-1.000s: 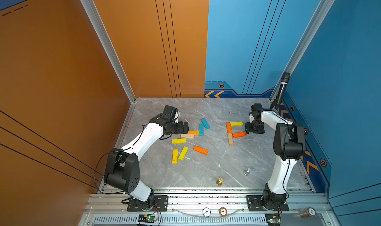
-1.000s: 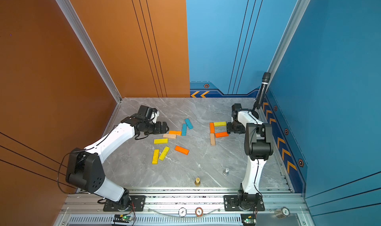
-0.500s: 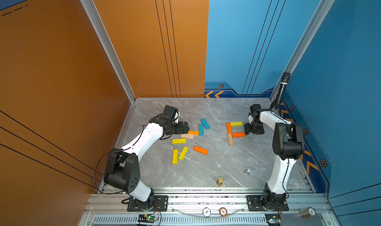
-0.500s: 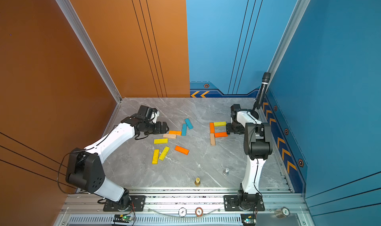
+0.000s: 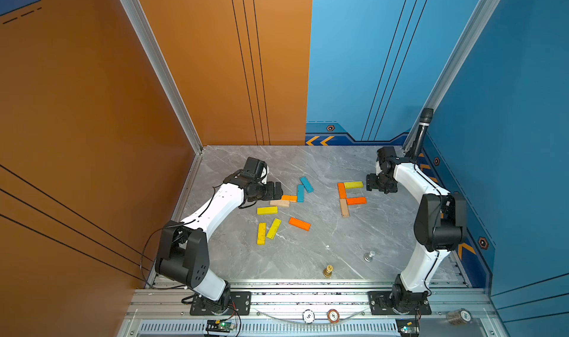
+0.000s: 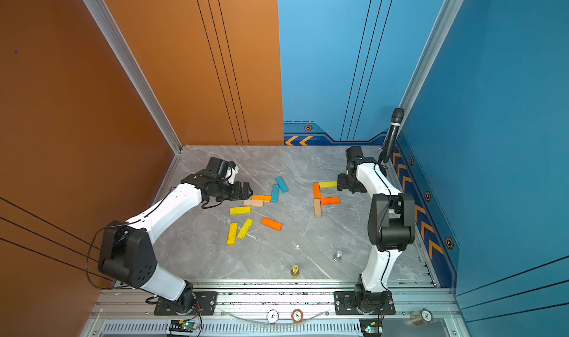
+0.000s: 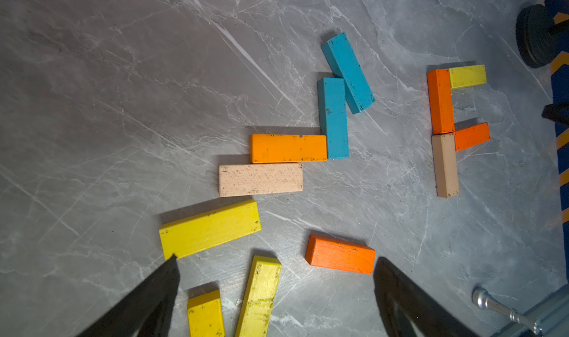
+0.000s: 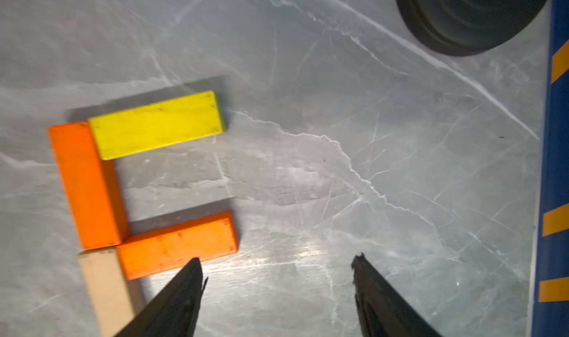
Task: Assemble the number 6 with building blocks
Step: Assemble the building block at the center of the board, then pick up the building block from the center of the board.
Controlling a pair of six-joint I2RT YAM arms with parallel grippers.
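My right gripper will cross past the yellow top block and lower onto the slanted teal block (image 5: 306, 184), as the figure's lower loop is still open.
Four building blocks form the letter F (image 5: 348, 197) in both top views: a yellow block (image 8: 157, 124) across the top, an orange upright (image 8: 87, 184), an orange middle bar (image 8: 178, 244) and a tan block (image 8: 106, 289) below. My right gripper (image 8: 277, 258) is open and empty over bare floor beside the orange bar, just right of the figure (image 5: 374, 183). Loose blocks lie to the left: two teal (image 7: 334, 117), orange (image 7: 288, 147), tan (image 7: 260, 178), three yellow (image 7: 209, 227) and another orange (image 7: 340, 254). My left gripper (image 7: 277, 258) is open and empty, hovering beside that pile (image 5: 278, 191).
A gold chess-like piece (image 5: 328, 271) and a silver one (image 5: 369, 255) stand near the front edge. A microphone (image 5: 421, 132) on a black round base (image 8: 468, 15) stands in the back right corner. Walls close in the left, back and right sides.
My right gripper's jaws have widened a little and it has drawn slightly back from the orange middle bar. The left arm and all blocks are unmoved.
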